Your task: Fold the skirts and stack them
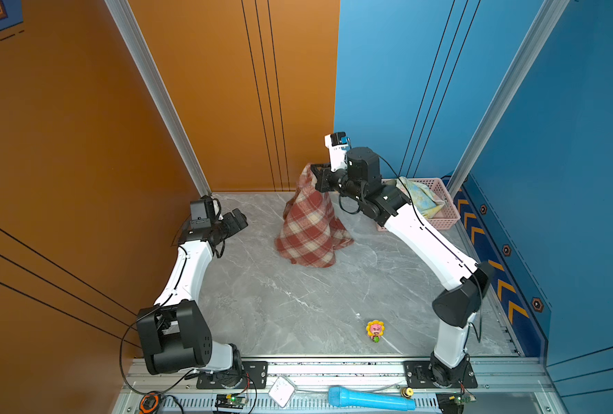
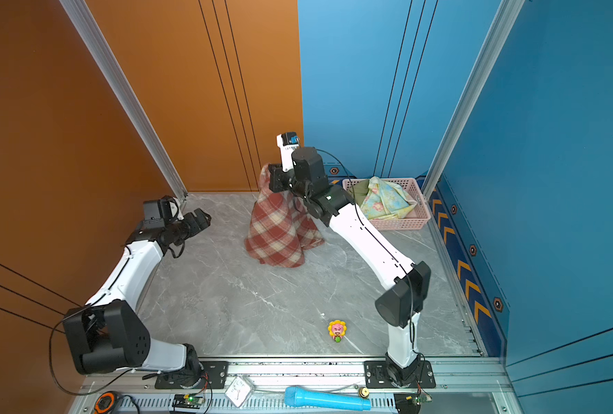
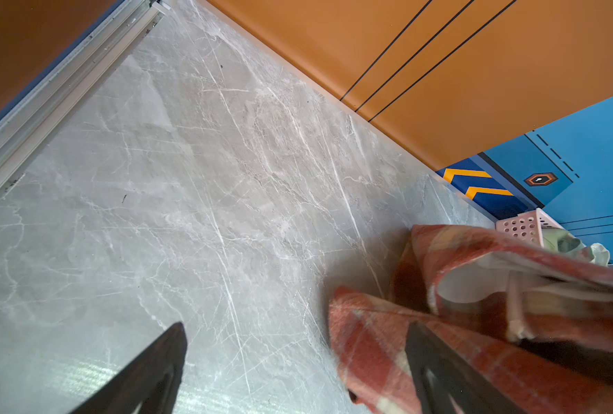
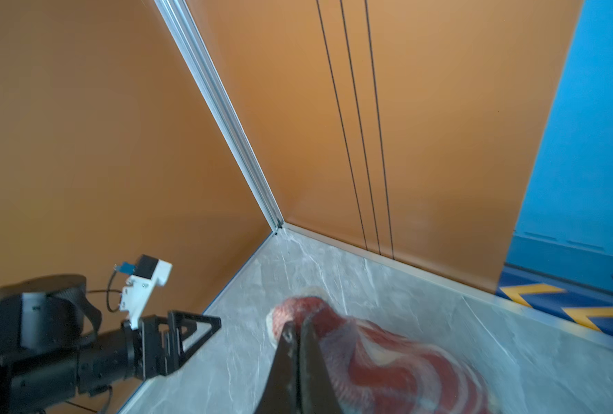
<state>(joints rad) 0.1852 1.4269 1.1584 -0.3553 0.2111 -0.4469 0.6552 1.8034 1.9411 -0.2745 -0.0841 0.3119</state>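
Next, my left gripper moves across toward the pink basket (image 2: 405, 224) and down onto the skirt's far edge, since the plaid cloth hangs between gripper and basket.
The red-and-cream plaid skirt (image 1: 310, 229) (image 2: 280, 233) hangs in a cone, its hem resting on the marble table (image 1: 298, 304). My right gripper (image 1: 317, 175) (image 2: 273, 176) (image 4: 297, 322) is shut on the skirt's top edge, held above the back of the table. My left gripper (image 1: 238, 217) (image 2: 201, 215) (image 3: 298, 326) is open at the back left, aimed toward the skirt with nothing between its fingers; the plaid cloth (image 3: 369, 340) lies just beyond one finger. The floral skirt (image 2: 384, 200) and the olive green skirt (image 2: 359, 189) lie crumpled in the pink basket (image 2: 405, 224).
The pink basket (image 1: 444, 222) stands in the back right corner against the blue wall. A small sunflower toy (image 1: 375, 330) (image 2: 337, 330) stands near the front edge. A blue microphone (image 1: 369, 398) lies on the front rail. Orange walls close the back and left.
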